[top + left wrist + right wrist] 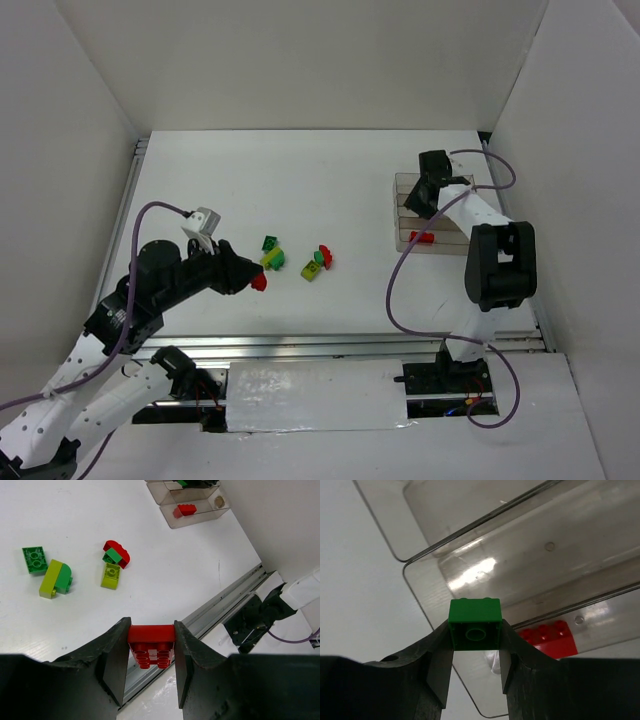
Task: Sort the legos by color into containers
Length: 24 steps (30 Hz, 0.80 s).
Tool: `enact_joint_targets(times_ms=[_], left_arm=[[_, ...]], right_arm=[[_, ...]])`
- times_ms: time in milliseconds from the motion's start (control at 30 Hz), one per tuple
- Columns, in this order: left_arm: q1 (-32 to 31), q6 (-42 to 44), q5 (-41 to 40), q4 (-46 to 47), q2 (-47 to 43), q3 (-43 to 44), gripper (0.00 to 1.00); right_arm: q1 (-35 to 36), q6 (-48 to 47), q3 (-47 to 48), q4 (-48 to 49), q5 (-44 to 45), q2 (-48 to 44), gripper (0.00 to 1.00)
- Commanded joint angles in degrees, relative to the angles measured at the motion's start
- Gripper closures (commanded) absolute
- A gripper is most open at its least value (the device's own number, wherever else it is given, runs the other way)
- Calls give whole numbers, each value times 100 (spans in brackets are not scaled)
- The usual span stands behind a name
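Note:
The left gripper moves outward and to the right in the top view next, to get over the red brick in the tray's near section.
My left gripper [252, 280] is shut on a red brick [150, 639], held above the table near its front edge. Left of centre lie loose legos: a dark green square [34, 559], a yellow-green and green piece [55, 578], a red arch with a green brick [116, 553] and a yellow-green brick [110, 575]. My right gripper [475, 647] is shut on a green brick [474, 624] over the clear divided tray [403, 212], above a compartment [545, 555] beside the one holding a red brick [550, 637]. That red brick also shows in the top view [422, 237].
An aluminium rail [340, 345] runs along the table's near edge, with a foil-covered plate [315, 395] in front. White walls close in the left, back and right. A purple cable [393, 290] loops left of the right arm.

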Motion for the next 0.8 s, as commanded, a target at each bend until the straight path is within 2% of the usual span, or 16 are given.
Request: enact_joint_targets(times_ms=[0,133,200,233,267,367,533,633,667,733,767], left_arm=[[-23,57,-79,167,32,9,100],[-32,4,133,422,234,-105,100],[-23,-13,220,536,349,-140,100],[-32,-13,247,589,384,-175,100],[-23,-48,265,728,419,-202,100],[-23,-92,379,992,516,-299,100],[-41,-207,545,1519,902,-281,98],[-233,-294,608,2354,1534,-167,100],[-443,-268,590,2547,2023,33,100],[-777,-207,424,3224,2813,254,100],[-875,-189,406,3461,3123,490,100]], right_arm=[[4,17,398,-451,523,-51,97],[-128,25,319,-381,453,19,90],[-154,34,257,-346,426,19,52],[-155,43,231,-320,435,2,37],[-172,43,213,-276,409,-7,33],[-199,43,301,-319,312,-16,23],[-190,131,293,-425,110,-498,18],[-137,271,-172,-302,-267,-1577,18],[-128,359,-565,-206,-521,-2320,18],[-102,508,-1006,-91,-715,-3114,18],[-84,596,-1452,-13,-951,-3884,18]])
